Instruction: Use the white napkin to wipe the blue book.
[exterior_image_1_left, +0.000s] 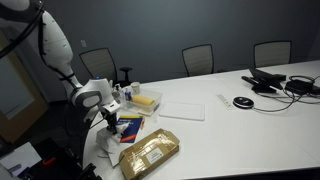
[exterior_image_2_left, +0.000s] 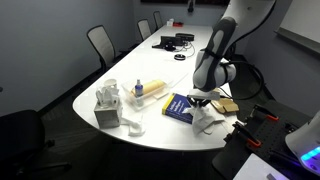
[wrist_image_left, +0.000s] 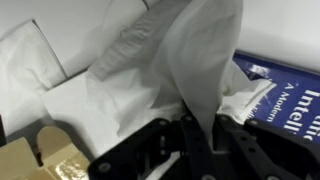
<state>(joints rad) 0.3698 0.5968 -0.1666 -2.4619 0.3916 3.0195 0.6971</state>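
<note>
My gripper should next lift the white napkin, carry it across the blue book and lower it there, because bare table shows on the tissue box side.
In the wrist view my gripper (wrist_image_left: 196, 135) is shut on the white napkin (wrist_image_left: 150, 60), whose rumpled folds rise from the jaws and fill most of the picture. The blue book (wrist_image_left: 292, 88) lies at the right with its near corner under the napkin's edge. In both exterior views the gripper (exterior_image_1_left: 108, 118) (exterior_image_2_left: 205, 99) hangs low over the table's end. The blue book (exterior_image_1_left: 129, 126) (exterior_image_2_left: 179, 106) lies flat just beside it. The napkin (exterior_image_2_left: 208, 123) drapes down from the jaws onto the table by the book.
A tan-gold cardboard box (exterior_image_1_left: 150, 153) (wrist_image_left: 45, 160) lies close to the book, near the table's edge. A flat white rectangle (exterior_image_1_left: 182, 110), a yellow object (exterior_image_1_left: 147, 100) (exterior_image_2_left: 150, 88) and a tissue box (exterior_image_2_left: 107, 110) stand nearby. Cables and devices (exterior_image_1_left: 275, 82) lie at the far end, with chairs around.
</note>
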